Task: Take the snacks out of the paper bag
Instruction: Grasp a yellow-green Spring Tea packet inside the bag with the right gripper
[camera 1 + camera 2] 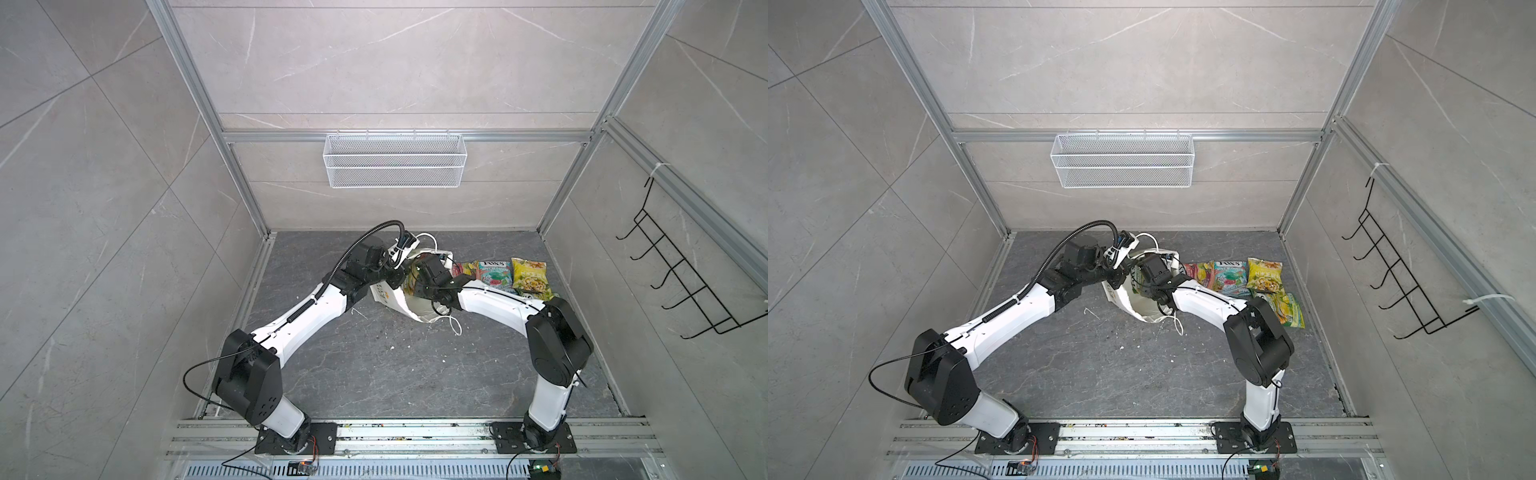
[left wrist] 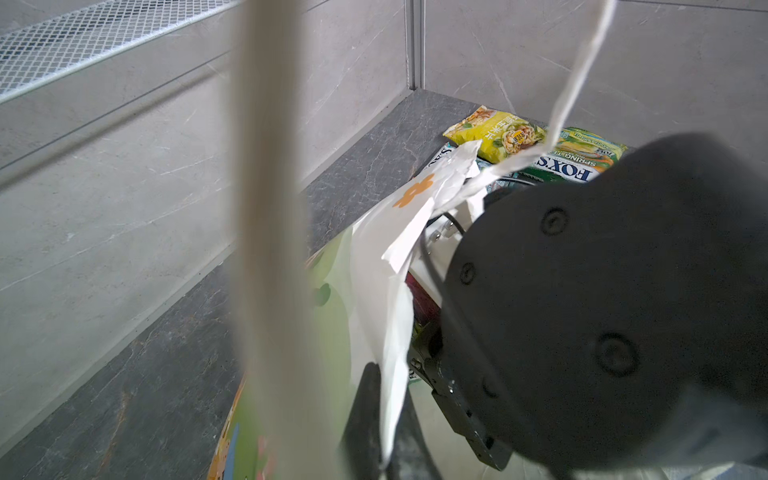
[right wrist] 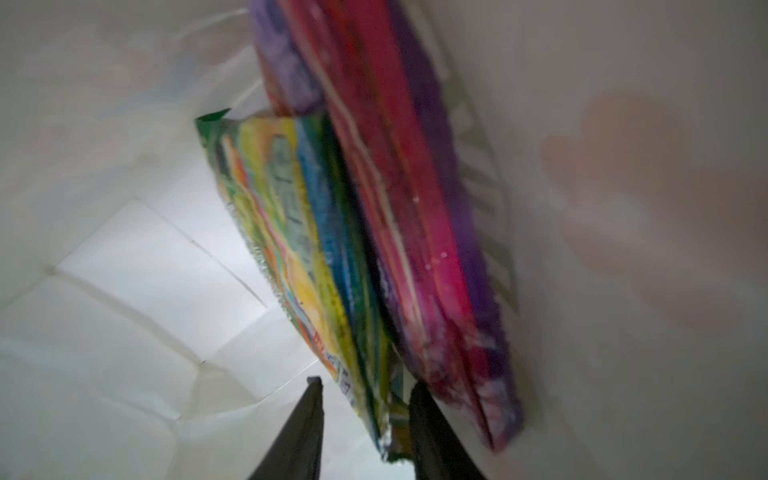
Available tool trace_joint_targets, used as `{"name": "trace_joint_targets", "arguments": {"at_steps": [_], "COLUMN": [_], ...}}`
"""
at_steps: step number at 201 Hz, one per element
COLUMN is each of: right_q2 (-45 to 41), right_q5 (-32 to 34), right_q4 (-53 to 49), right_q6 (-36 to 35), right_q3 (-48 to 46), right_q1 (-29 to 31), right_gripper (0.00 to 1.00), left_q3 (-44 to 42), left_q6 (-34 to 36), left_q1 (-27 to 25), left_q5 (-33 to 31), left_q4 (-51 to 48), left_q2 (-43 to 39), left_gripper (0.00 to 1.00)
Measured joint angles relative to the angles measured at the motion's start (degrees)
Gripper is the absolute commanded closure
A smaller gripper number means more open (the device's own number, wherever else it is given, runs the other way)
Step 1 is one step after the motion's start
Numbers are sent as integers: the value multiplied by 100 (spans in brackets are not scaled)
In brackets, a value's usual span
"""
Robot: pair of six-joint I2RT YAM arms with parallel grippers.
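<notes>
I should keep my right gripper inside the bag [image 1: 424, 311] next and lower it before closing its fingers on the yellow-green-blue packet. That packet is still below the fingertips.
The white flower-print paper bag [image 1: 424, 311] stands upright mid-floor in both top views. My left gripper [image 2: 388, 419] is shut on the bag's paper rim [image 2: 390, 257], holding the mouth up. My right gripper [image 3: 365, 415] is deep inside the bag, open. The lower edge of a yellow-green-blue snack packet [image 3: 299, 249] sits below its fingertips, and a purple-magenta packet [image 3: 407, 208] leans against the bag wall beside it. Outside, right of the bag, lie an orange-red packet [image 1: 463, 270], a teal FOX'S packet [image 1: 494, 276], a yellow packet [image 1: 530, 274] and a yellow-green one [image 1: 1285, 309].
A white wire mesh basket [image 1: 395, 160] hangs on the back wall. A black wire hook rack [image 1: 685, 270] hangs on the right wall. The right forearm [image 1: 494, 303] stretches over the packets on the floor. A cord handle [image 1: 455, 326] trails from the bag's near end.
</notes>
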Motion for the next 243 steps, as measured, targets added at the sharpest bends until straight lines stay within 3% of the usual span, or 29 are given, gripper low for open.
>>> {"name": "trace_joint_targets", "arguments": {"at_steps": [28, 70, 91, 146, 243], "right_q2": [284, 566, 588, 407, -1078], "right_q5": [48, 0, -90, -461, -977], "right_q4": [33, 236, 337, 422, 341], "right_q6": [125, 256, 251, 173, -2], "right_q3": [109, 155, 166, 72, -656], "right_q1": [0, 0, -4, -17, -17], "right_gripper": [69, 95, 100, 100, 100], "left_q3": [-35, -94, -120, -181, -199], "left_q6": [-4, -24, -37, -55, -61], "left_q1": [0, 7, 11, 13, -24], "left_q5": [2, -7, -28, -37, 0], "left_q4": [22, 133, 203, 304, 319], "left_q2": [0, 0, 0, -2, -2], "left_gripper": [100, 100, 100, 100, 100]}}
